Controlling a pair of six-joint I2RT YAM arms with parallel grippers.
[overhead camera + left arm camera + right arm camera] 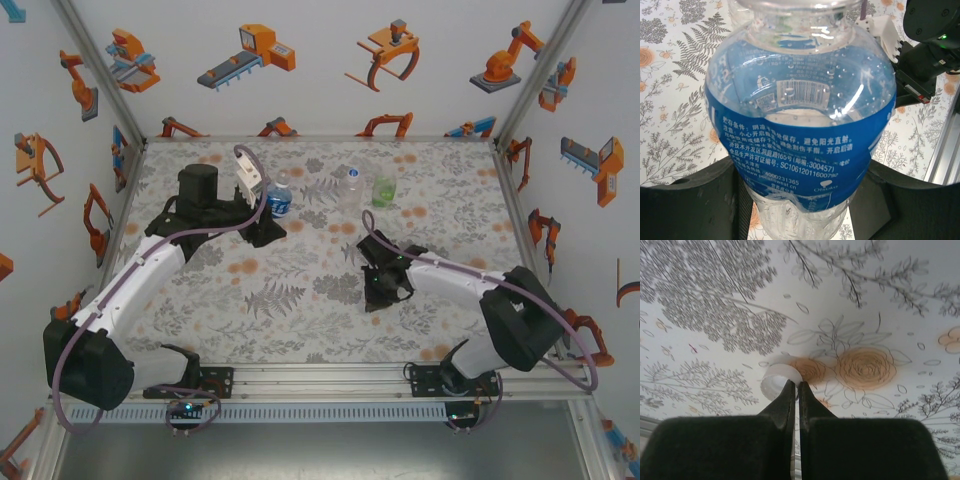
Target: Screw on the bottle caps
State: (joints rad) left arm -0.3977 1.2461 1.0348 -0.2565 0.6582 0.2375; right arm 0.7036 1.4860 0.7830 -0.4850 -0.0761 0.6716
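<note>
My right gripper will next carry the cap outward to the grey leafy print's far edge (338,274) and let it go there, because that spot is clear and closer to the blue-labelled bottle.
The clear bottle with a blue label (280,198) is held up in the air at the back left, and my left gripper (268,215) is shut on it. In the left wrist view this bottle (800,125) sits between the two black fingers (690,200), its neck at the top edge. The plain colourless bottle (350,186) and the green-tinted bottle (384,190) stand beside each other at the back middle. My right gripper (383,290) is low over the table's middle right. In the right wrist view it (795,386) is shut on the wall of a small white bottle cap (776,380), which lies open side up.
The flowered table cover (300,290) stretches between the two arms. White walls with orange robot stickers close off the back and sides. A metal rail (330,375) runs along the near edge. The right arm's black wrist (935,45) is in the left wrist view.
</note>
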